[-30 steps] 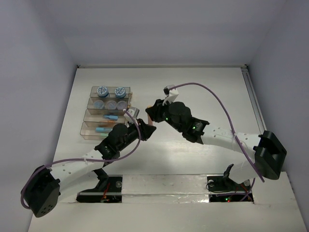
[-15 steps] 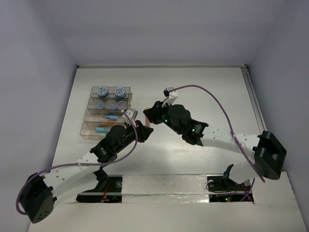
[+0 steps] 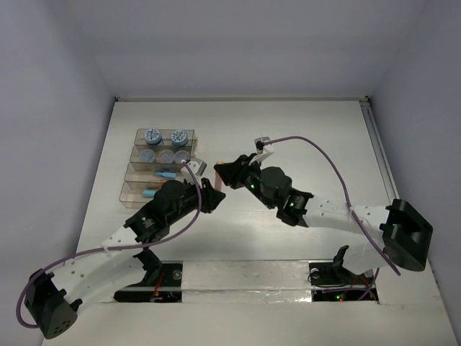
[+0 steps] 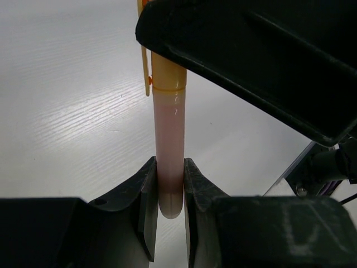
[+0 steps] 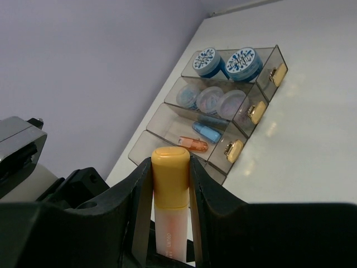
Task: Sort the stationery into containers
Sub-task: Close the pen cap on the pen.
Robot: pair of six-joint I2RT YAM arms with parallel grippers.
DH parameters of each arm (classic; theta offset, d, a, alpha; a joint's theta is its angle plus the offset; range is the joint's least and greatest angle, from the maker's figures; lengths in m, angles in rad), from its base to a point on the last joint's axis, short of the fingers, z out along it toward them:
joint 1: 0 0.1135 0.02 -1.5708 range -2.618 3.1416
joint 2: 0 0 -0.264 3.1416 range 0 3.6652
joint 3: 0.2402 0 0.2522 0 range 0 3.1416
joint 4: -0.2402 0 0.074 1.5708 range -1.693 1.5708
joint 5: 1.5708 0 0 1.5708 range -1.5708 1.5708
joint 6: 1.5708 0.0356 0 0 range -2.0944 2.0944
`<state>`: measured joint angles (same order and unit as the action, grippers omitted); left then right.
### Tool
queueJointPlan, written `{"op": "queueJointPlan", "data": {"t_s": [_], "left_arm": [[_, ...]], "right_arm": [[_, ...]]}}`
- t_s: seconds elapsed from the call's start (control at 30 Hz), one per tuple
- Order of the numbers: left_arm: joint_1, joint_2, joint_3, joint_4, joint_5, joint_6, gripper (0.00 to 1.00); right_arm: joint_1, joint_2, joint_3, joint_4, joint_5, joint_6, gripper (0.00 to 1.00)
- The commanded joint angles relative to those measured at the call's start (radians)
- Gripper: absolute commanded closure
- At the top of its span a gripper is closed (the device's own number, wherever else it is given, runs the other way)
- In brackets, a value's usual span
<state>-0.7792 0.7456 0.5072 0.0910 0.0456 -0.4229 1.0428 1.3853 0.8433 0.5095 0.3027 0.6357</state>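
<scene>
Next, my right gripper will go left in the top view and down to the nearest tray to release the marker (image 3: 218, 187), since a blue pen lies there.
An orange-capped marker (image 4: 169, 139) with a pale pink barrel hangs between both grippers above the table, just right of the containers. My left gripper (image 4: 170, 192) is shut on the barrel's end. My right gripper (image 5: 170, 167) is shut on its orange cap (image 5: 170, 178). In the top view the marker (image 3: 218, 187) sits between the left gripper (image 3: 209, 197) and the right gripper (image 3: 225, 177). The stepped brown-tinted trays (image 3: 134, 193) hold two blue jars (image 5: 206, 61), several round pale lids (image 5: 212, 99), a blue pen (image 5: 207, 132) and an orange pen (image 5: 193, 144).
The trays (image 5: 162, 120) have gold clasps on their ends facing the table's middle. A grey wall stands close behind the trays on the left. A rail (image 3: 376, 137) runs along the table's right edge. Purple cables loop over both arms.
The two grippers stay together at the marker. The left arm's elbow and base link have swung down and left. The right wrist has shifted slightly right.
</scene>
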Motion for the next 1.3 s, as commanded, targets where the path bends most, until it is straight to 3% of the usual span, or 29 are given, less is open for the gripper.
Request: {"op": "queueJointPlan", "data": {"t_s": [0.0,0.27,0.8,1.27], "left_arm": [[0.067,-0.034,0.143,0.332,-0.102,-0.01,1.0],[0.161,-0.018,0.137,0.357,0.002,-0.056,1.0],[0.202,-0.023,0.149,0.352,0.002,-0.063,1.0],[0.212,-0.02,0.149,0.32,-0.142,-0.036,1.0]], "right_arm": [[0.1,0.043,-0.105,-0.236,-0.102,0.033,1.0],[0.144,0.041,-0.127,-0.218,-0.086,0.068,1.0],[0.229,0.106,-0.124,-0.244,-0.134,0.128,1.0],[0.27,0.038,-0.104,-0.361,-0.111,0.145,1.0]]}}
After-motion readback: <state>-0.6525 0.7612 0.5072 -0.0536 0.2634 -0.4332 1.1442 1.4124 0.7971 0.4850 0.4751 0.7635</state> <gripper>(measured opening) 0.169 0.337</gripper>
